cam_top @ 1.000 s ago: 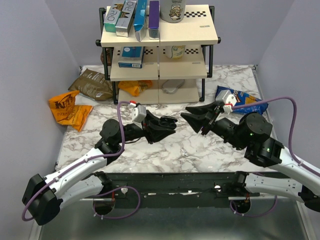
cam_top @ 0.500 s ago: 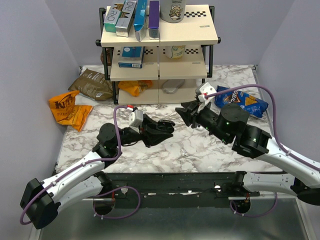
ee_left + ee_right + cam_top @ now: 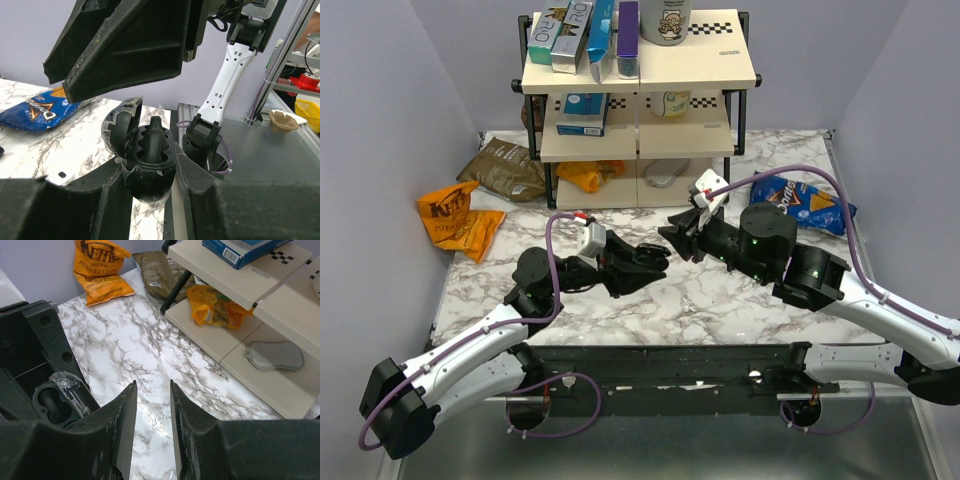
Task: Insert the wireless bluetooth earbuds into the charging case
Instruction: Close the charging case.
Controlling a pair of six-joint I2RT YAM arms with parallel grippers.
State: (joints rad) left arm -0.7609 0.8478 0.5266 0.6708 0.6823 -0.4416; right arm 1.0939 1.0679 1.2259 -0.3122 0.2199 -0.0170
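Clear marble before the rack lies below my left gripper and outward of it. Next I will move my left gripper outward, tilt it down, lower the case and then let it go.
My left gripper (image 3: 642, 264) is shut on the charging case (image 3: 149, 176), a glossy black oval held upright between its fingers high above the table. The lid (image 3: 121, 127) stands open to the left. The case's black inner tray is empty, with a ridge in its middle. My right gripper (image 3: 676, 236) hovers just above and beside the case and is open, with only marble showing between its fingers (image 3: 153, 386). From the right wrist view, the open case (image 3: 56, 401) lies at the lower left of those fingers.
A shelf rack (image 3: 640, 110) with boxes stands at the back. An orange chip bag (image 3: 455, 215) and a brown bag (image 3: 505, 168) lie at left, a blue Doritos bag (image 3: 807, 200) at right. A grey pad (image 3: 275, 355) and an orange packet (image 3: 215, 310) rest on the lowest shelf.
My right arm has swung left and forward, bringing its open gripper close over the case. The left gripper has kept its hold and barely moved.
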